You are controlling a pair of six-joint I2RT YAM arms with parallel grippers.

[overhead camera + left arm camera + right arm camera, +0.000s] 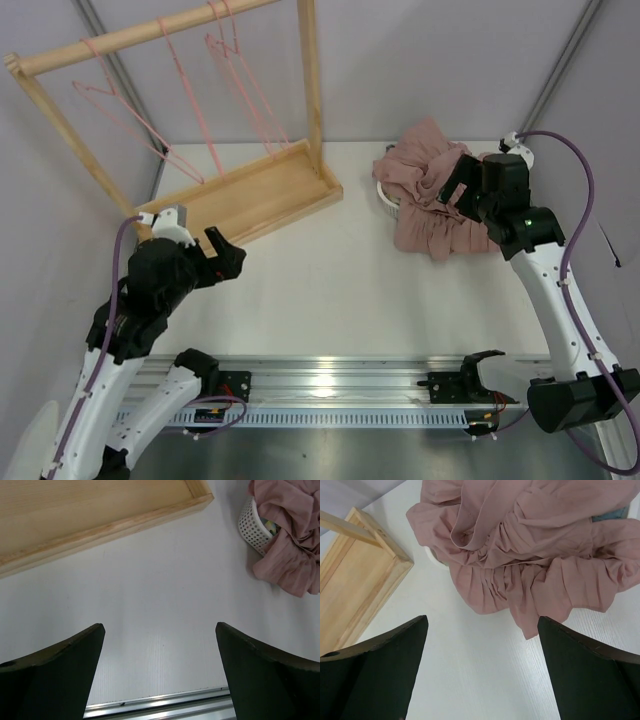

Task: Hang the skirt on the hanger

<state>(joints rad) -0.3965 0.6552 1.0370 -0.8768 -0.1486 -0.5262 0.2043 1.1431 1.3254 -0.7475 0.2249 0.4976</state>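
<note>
The cloth is bunched into raised folds on the far part of the skirt (425, 180) heaped over the basket, so the robot's right gripper will next move outward and down onto that part of the skirt.
The dusty-pink pleated skirt (425, 180) lies heaped over a white basket at the table's right and spills onto the tabletop. It also shows in the right wrist view (530, 555) and at the left wrist view's right edge (292, 545). Several thin pink hangers (222, 42) hang from the wooden rack's bar at the back left. My right gripper (455, 190) hovers over the skirt's near side, open and empty (482, 619). My left gripper (228, 253) is open and empty above bare table at the left (160, 626), near the rack's base.
The wooden rack's base tray (255, 195) sits at the back left (100, 510) (355, 580). The white perforated basket (250, 522) holds other clothes, with a blue-grey piece (610, 514) showing. A metal rail (330, 385) runs along the near edge.
</note>
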